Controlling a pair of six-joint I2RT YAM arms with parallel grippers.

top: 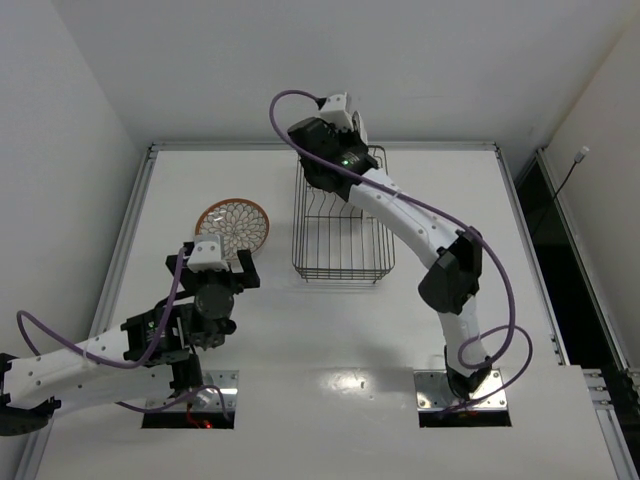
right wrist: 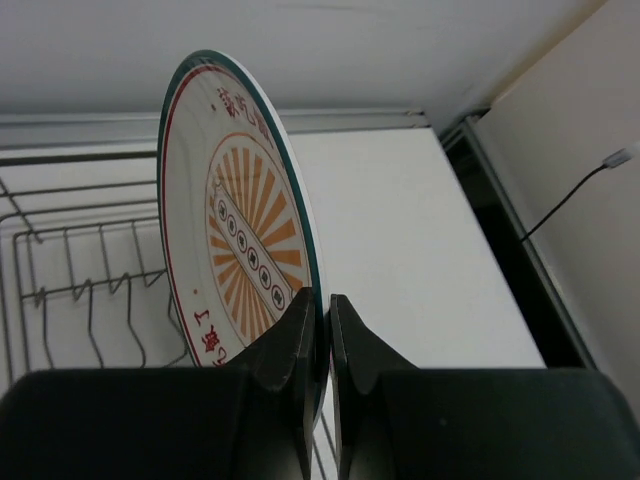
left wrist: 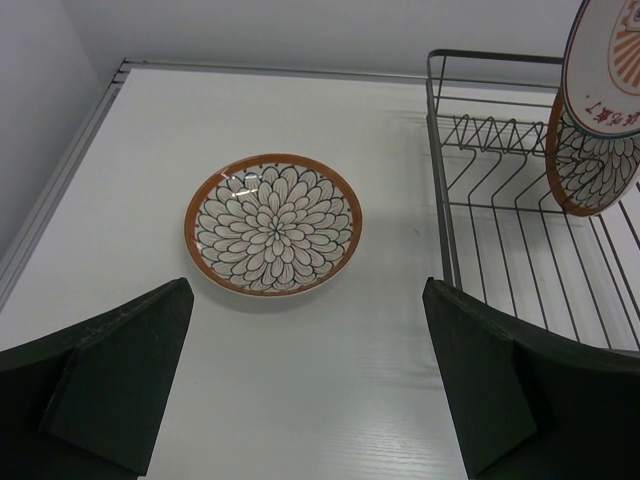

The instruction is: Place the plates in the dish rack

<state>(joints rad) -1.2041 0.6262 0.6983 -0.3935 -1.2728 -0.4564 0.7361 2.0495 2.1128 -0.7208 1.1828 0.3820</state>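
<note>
The free slot (right wrist: pixel 162 328) beside the petal plate is below the right gripper, so the right gripper should next lower the sunburst plate into the rack and let go of the sunburst plate's rim.
A petal-pattern plate (top: pixel 233 226) lies flat on the table left of the black wire dish rack (top: pixel 340 274). It also shows in the left wrist view (left wrist: pixel 272 224). My left gripper (left wrist: pixel 307 300) is open and empty, just short of this plate. My right gripper (right wrist: pixel 327 300) is shut on the rim of the white sunburst plate (right wrist: pixel 235 230) and holds it on edge over the rack's far end. A second petal plate (left wrist: pixel 590 165) stands upright in the rack (left wrist: pixel 437 150), just below the sunburst plate (left wrist: pixel 610 60). In the top view the right arm hides both.
The table's raised left edge (left wrist: pixel 60 170) runs close to the flat plate. The back wall stands just behind the rack. A dark gap (right wrist: pixel 520 260) lies beyond the table's right edge. The near dividers of the rack (left wrist: pixel 500 200) hold nothing.
</note>
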